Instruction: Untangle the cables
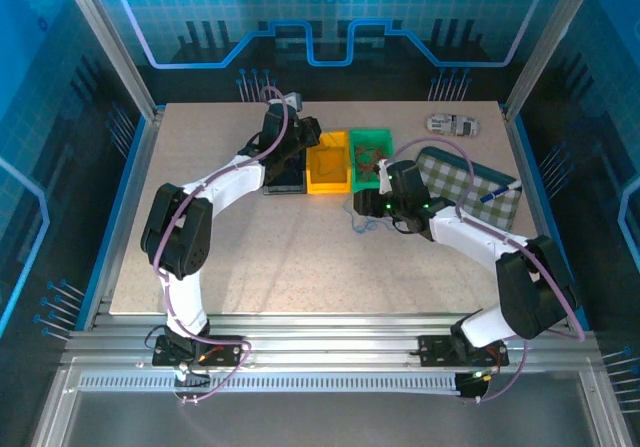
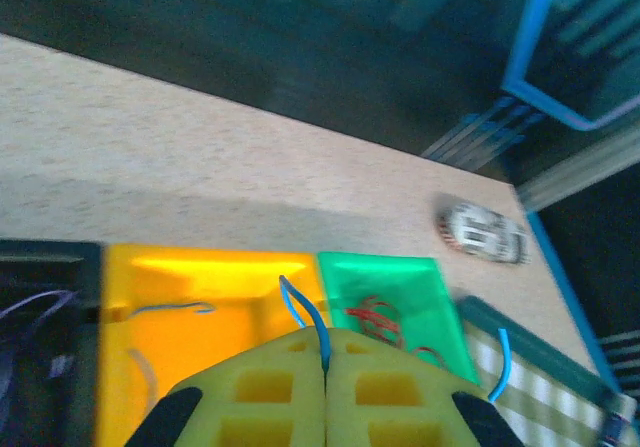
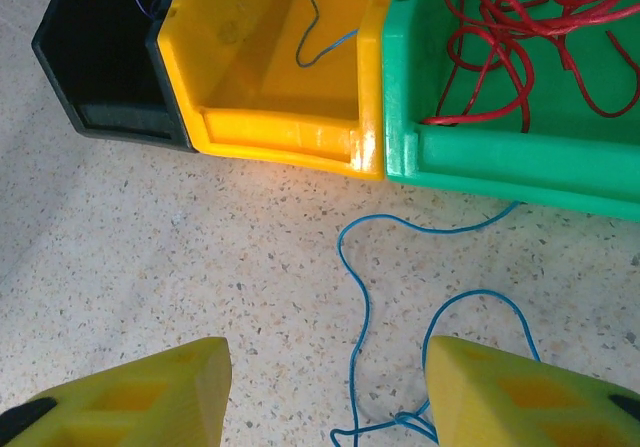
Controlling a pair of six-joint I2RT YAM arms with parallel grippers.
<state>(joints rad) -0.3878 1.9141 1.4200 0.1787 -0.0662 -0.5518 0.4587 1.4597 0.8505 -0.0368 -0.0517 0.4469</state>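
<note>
The left gripper lowers the blue cable over the yellow bin (image 1: pixel 329 163) (image 2: pixel 190 332) next, then releases it.
My left gripper (image 2: pixel 326 359) is shut on a blue cable (image 2: pixel 316 325) that sticks up between its yellow fingers, above the far edge of the yellow bin (image 2: pixel 190 332). In the top view this gripper (image 1: pixel 308 139) hovers over the bins. Red cables (image 3: pixel 510 37) lie coiled in the green bin (image 3: pixel 500 157). Another blue cable (image 3: pixel 360 287) lies looped on the table in front of the bins. My right gripper (image 3: pixel 325 377) hangs open over that cable, which lies flat on the table below its fingers (image 3: pixel 500 387). A thin bluish wire (image 3: pixel 325 22) lies in the yellow bin.
A black bin (image 1: pixel 283 177) stands left of the yellow one (image 1: pixel 327 162). A checked tray (image 1: pixel 465 182) with a blue pen (image 1: pixel 497 193) lies right of the green bin (image 1: pixel 370 152). A whitish object with black lettering (image 1: pixel 452 124) sits at the back right.
</note>
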